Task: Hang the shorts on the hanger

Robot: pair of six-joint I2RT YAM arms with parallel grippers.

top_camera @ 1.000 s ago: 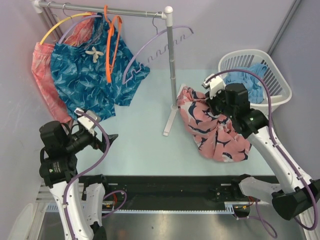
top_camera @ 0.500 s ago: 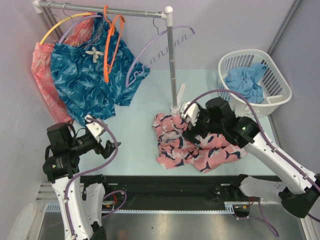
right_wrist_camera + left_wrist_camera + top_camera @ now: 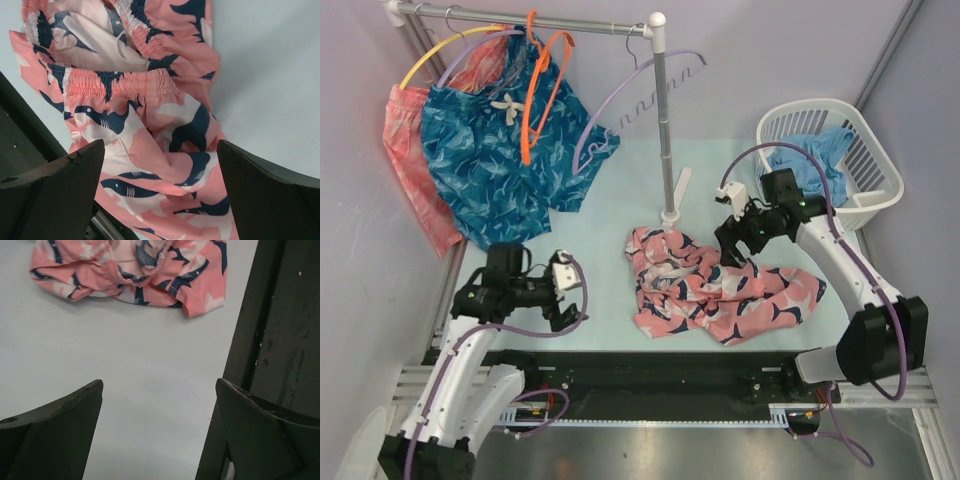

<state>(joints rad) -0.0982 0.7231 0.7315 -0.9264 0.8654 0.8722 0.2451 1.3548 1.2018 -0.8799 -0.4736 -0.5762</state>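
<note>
My open right gripper will next move down from above the shorts' far side and close on the fabric there, before it pulls back toward the black bar.
The shorts [image 3: 720, 292], salmon-pink with navy and white shark shapes, lie crumpled on the table in front of the rack post. They also fill the right wrist view [image 3: 150, 100] and show at the top of the left wrist view [image 3: 130, 270]. The orange hanger [image 3: 533, 95] hangs on the rack bar at the back left. My right gripper [image 3: 732, 250] hovers open just over the shorts' upper right part [image 3: 160, 145], holding nothing. My left gripper [image 3: 576, 303] is open and empty [image 3: 160, 385], low over bare table to the left of the shorts.
A rack post [image 3: 667, 150] stands behind the shorts. Teal shorts [image 3: 490, 170], a coral garment [image 3: 405, 150], a yellow hanger [image 3: 430, 55] and lavender hangers [image 3: 640, 100] hang on the bar. A white basket [image 3: 820, 105] with blue cloth sits back right. A black rail [image 3: 280, 340] borders the near edge.
The right gripper dragged the shorts left from near the basket to the table's middle, opened, let go and moved down. The left arm lowered and reached right toward the shorts.
</note>
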